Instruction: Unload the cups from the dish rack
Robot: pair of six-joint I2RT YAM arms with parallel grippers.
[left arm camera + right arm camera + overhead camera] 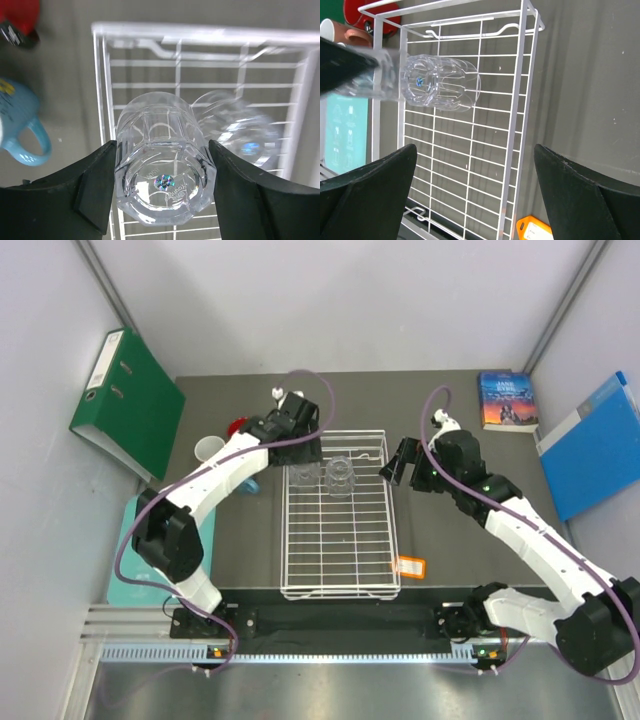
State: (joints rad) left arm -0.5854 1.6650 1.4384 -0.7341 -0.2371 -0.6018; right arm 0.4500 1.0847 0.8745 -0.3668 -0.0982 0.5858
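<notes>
Next, I raise and tilt my right gripper toward my left gripper, onto the open rim of the held tumbler (303, 476) (395, 75), since the black fingers leave that end of the tumbler uncovered.
The white wire dish rack (340, 540) lies mid-table, and two clear glass tumblers stand bottom-up at its far end. My left gripper (303, 462) is shut on the left tumbler (162, 170), with a black finger pressing each of its sides (161, 150). Just to the right of it stands the second tumbler (235, 130) (442, 82). Left of the rack, on the table, are a red mug (237, 426), a salmon-pink mug (208, 448) and a light-blue mug (20, 130). My right gripper (397, 462) hangs open by the rack's right rim (475, 150), holding nothing.
An orange tag (411, 566) lies at the rack's near right corner. A green binder (130, 400) leans at the far left, a book (508, 400) and a blue folder (595, 445) lie at the far right, and a teal sheet (130, 560) lies at the near left.
</notes>
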